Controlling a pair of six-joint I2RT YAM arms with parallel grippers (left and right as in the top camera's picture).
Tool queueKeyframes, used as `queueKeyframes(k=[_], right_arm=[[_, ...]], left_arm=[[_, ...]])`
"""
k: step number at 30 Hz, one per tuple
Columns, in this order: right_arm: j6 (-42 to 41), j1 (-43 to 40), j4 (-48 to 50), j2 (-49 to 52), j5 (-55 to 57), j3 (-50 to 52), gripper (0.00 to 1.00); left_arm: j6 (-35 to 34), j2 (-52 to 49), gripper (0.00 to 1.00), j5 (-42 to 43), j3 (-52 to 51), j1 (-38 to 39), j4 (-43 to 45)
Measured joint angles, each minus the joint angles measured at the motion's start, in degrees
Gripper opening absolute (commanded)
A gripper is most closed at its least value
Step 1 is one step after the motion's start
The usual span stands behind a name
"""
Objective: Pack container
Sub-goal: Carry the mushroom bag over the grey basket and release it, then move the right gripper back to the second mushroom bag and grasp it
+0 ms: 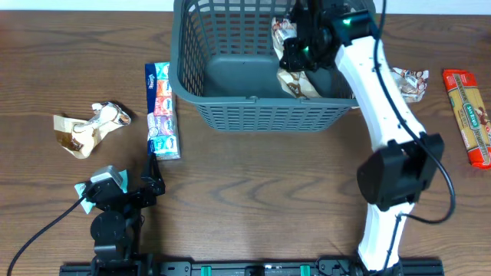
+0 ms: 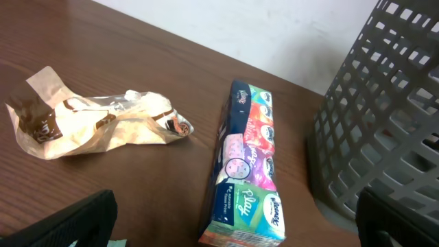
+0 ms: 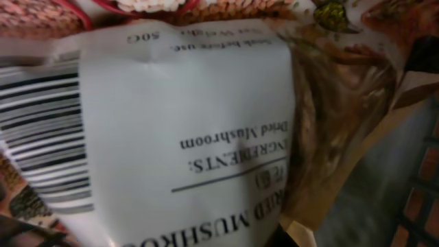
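Observation:
I should lower the mushroom packet [image 1: 295, 80] deeper toward the bare bottom of the basket with my right gripper and then open it, because the packet already hangs between the basket's sides.
The container, a dark grey lattice basket [image 1: 253, 107], stands at the back centre, and its slotted wall shows in the left wrist view [image 2: 384, 116]. My right gripper [image 1: 295, 52] reaches inside it and is shut on a brown and white dried mushroom packet [image 1: 295, 80], whose label fills the right wrist view [image 3: 185, 137]. The fingers are hidden there. My left gripper [image 1: 149, 184] is open and empty near the front left [image 2: 236, 223]. A colourful tissue pack [image 1: 161, 111] lies just ahead of it [image 2: 247, 165], beside the basket.
A crumpled brown and white packet [image 1: 88, 126] lies at the left [image 2: 96, 127]. Another crumpled packet [image 1: 410, 83] lies right of the basket, behind the right arm. A red pasta pack [image 1: 469, 115] lies at the far right.

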State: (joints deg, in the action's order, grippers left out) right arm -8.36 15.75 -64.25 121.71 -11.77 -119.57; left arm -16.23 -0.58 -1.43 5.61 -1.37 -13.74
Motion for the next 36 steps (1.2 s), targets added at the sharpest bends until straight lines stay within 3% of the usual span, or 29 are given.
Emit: queueKeyframes(k=[7, 12, 18, 25, 31, 33, 36], right_arm=[[0.4, -0.1, -0.9, 4.2, 3.6, 0.1, 0.03], [0.9, -0.2, -1.9, 5.7, 4.9, 0.2, 0.26], [1.2, -0.2, -1.9, 5.7, 5.3, 0.2, 0.27], [1.3, -0.2, -2.0, 5.7, 5.4, 0.2, 0.49], [1.9, -0.2, -7.6, 6.1, 4.7, -3.8, 0.57], [2.3, -0.2, -9.8, 6.4, 4.1, -8.8, 0.69], [2.7, -0.2, -13.5, 6.6, 3.4, -20.7, 0.96]], left_arm=[[0.0, 0.0, 0.98, 0.0, 0.0, 0.0, 0.0], [0.0, 0.0, 0.98, 0.0, 0.0, 0.0, 0.0], [0.0, 0.0, 0.98, 0.0, 0.0, 0.0, 0.0], [0.0, 0.0, 0.98, 0.0, 0.0, 0.0, 0.0], [0.0, 0.0, 0.98, 0.0, 0.0, 0.0, 0.0], [0.0, 0.0, 0.98, 0.0, 0.0, 0.0, 0.0], [0.0, 0.0, 0.98, 0.0, 0.0, 0.0, 0.0]])
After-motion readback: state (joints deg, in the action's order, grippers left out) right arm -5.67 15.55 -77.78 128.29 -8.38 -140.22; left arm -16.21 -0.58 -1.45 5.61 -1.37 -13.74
